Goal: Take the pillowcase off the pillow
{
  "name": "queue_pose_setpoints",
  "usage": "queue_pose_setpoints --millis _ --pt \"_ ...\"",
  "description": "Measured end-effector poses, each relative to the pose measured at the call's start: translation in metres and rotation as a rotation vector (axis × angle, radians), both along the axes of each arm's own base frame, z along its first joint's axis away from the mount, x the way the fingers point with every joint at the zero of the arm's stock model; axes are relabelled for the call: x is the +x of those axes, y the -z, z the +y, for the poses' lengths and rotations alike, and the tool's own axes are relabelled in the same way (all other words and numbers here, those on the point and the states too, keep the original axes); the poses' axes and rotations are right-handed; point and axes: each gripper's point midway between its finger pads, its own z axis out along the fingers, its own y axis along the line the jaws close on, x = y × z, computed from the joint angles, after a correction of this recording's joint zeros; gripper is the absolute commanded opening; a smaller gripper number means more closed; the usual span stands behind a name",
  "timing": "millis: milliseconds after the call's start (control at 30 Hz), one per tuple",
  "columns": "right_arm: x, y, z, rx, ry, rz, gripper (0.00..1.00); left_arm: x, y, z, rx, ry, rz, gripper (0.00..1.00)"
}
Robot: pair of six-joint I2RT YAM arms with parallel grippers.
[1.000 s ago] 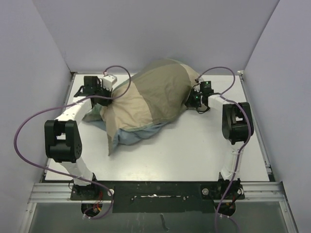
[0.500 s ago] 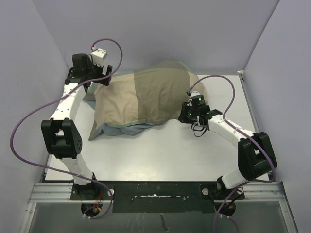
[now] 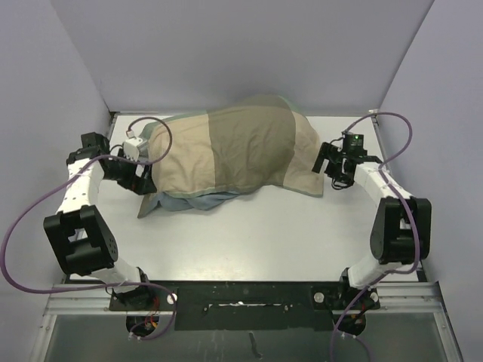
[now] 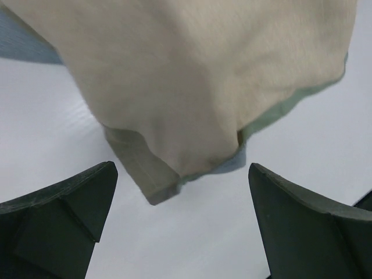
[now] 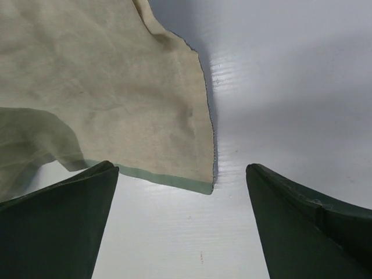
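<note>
My right gripper will go down and to the left in the top view, onto the pillowcase's flat corner (image 3: 315, 188) (image 5: 200, 177), as this lies below it on that side.
The pillowcase (image 3: 234, 151), a patchwork of beige, tan and olive, lies bulging at the back middle of the table, with blue-grey reverse fabric (image 3: 198, 202) bunched along its near edge. The pillow is hidden inside it. My left gripper (image 3: 143, 183) stands open at the pillowcase's left near edge. In the left wrist view a beige corner (image 4: 157, 186) lies just ahead of that gripper (image 4: 181, 171), ungripped. My right gripper (image 3: 324, 162) stands open beside the flat right corner (image 5: 197, 174), which lies just ahead of the right gripper (image 5: 181, 170).
The white table (image 3: 264, 241) is boxed in by pale walls at the back and both sides. Purple cables (image 3: 23, 226) loop off both arms. A metal rail (image 3: 241, 298) with the arm bases runs along the near edge.
Both grippers have opened and let go of the pillowcase. The left arm swung from the back left corner down to the cover's left near edge. The right arm drew back right; the right corner now lies flat.
</note>
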Motion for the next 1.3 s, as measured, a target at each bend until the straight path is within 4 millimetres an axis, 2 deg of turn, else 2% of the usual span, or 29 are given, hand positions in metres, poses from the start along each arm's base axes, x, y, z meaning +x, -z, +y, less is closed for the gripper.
queue_pose_setpoints --millis 133,233,333,433,500,567,600,667,700,833,933,1000,1067,1167,1300 --pt "-0.003 0.038 0.006 0.009 -0.032 0.099 1.00 -0.042 0.040 -0.009 -0.035 0.065 0.126 0.98" --pt "-0.007 0.060 0.012 0.005 -0.057 0.158 0.97 -0.060 0.061 -0.015 -0.053 0.082 0.181 0.98" --pt "-0.007 0.073 0.023 -0.011 -0.104 0.191 0.90 -0.060 0.071 -0.016 -0.055 0.072 0.173 0.97" --pt "0.003 0.073 0.036 -0.035 -0.150 0.179 0.78 -0.051 0.083 -0.015 -0.037 0.056 0.135 0.88" --pt "0.006 0.075 0.046 -0.061 -0.178 0.173 0.64 -0.046 0.089 -0.015 -0.015 0.052 0.110 0.77" --pt "0.005 0.077 0.055 -0.083 -0.196 0.174 0.44 -0.040 0.095 -0.015 0.002 0.045 0.088 0.66" --pt "0.003 0.077 0.058 -0.097 -0.208 0.178 0.33 -0.039 0.097 -0.015 0.009 0.042 0.081 0.57" --pt "-0.001 0.078 0.064 -0.121 -0.218 0.187 0.09 -0.035 0.098 -0.014 0.017 0.029 0.068 0.31" --pt "-0.002 0.079 0.067 -0.132 -0.226 0.189 0.01 -0.033 0.098 -0.013 0.020 0.022 0.062 0.23" --pt "-0.006 0.078 0.069 -0.155 -0.217 0.189 0.00 -0.024 0.096 -0.009 0.031 0.002 0.035 0.01" --pt "-0.014 0.065 0.063 -0.168 -0.201 0.170 0.00 -0.020 0.094 -0.007 0.044 -0.017 0.020 0.00" --pt "-0.017 0.046 0.060 -0.171 -0.192 0.133 0.00 -0.019 0.085 -0.004 0.057 -0.032 -0.003 0.00" --pt "-0.016 0.017 0.059 -0.171 -0.180 0.065 0.00 -0.017 0.071 -0.002 0.069 -0.044 -0.043 0.00" --pt "-0.016 -0.024 0.057 -0.163 -0.165 -0.043 0.00 -0.011 0.036 -0.001 0.081 -0.060 -0.118 0.00" --pt "-0.026 -0.071 0.052 -0.157 -0.146 -0.156 0.00 0.006 -0.030 0.004 0.099 -0.079 -0.259 0.00"
